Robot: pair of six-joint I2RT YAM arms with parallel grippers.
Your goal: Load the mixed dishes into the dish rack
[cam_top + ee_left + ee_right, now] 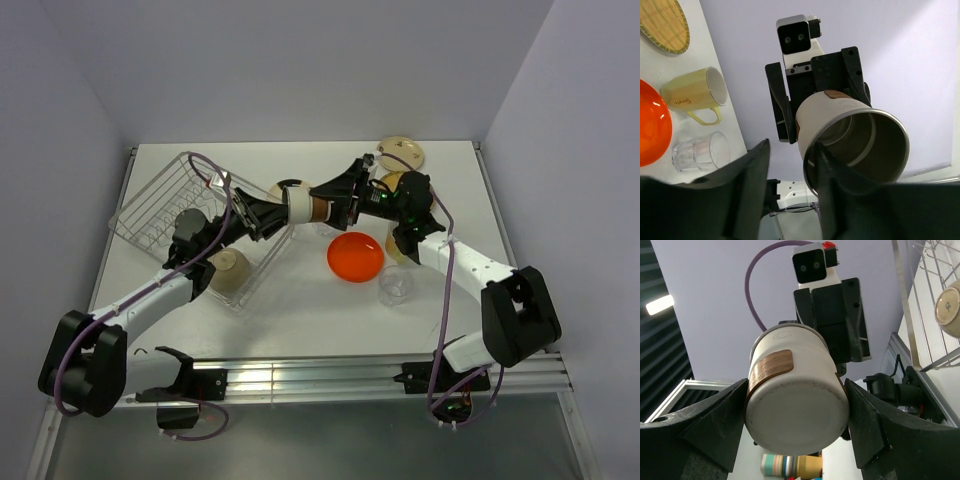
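I will swing my right gripper to the left in the top view next. I will tip the cup (300,207) so that its opening is down and lower it beside the bowl, where the rack is empty.
The small metal cup (300,207), white outside with a brown patch, is held on its side in mid-air above the table's middle. My right gripper (325,205) is shut on its base end, one finger on each side (797,390). My left gripper (272,215) is open at the cup's mouth (790,170): one finger (840,200) is inside the rim, and the other (747,190) is outside with a gap to the wall. The silver wire dish rack (165,200) stands at the left, with a cream bowl (229,270) at its near end.
An orange round plate (355,256) and a clear glass (396,285) sit right of centre. A tan woven plate (402,153) lies at the back and a pale yellow mug (392,182) is partly hidden by my right arm. Walls close off three sides.
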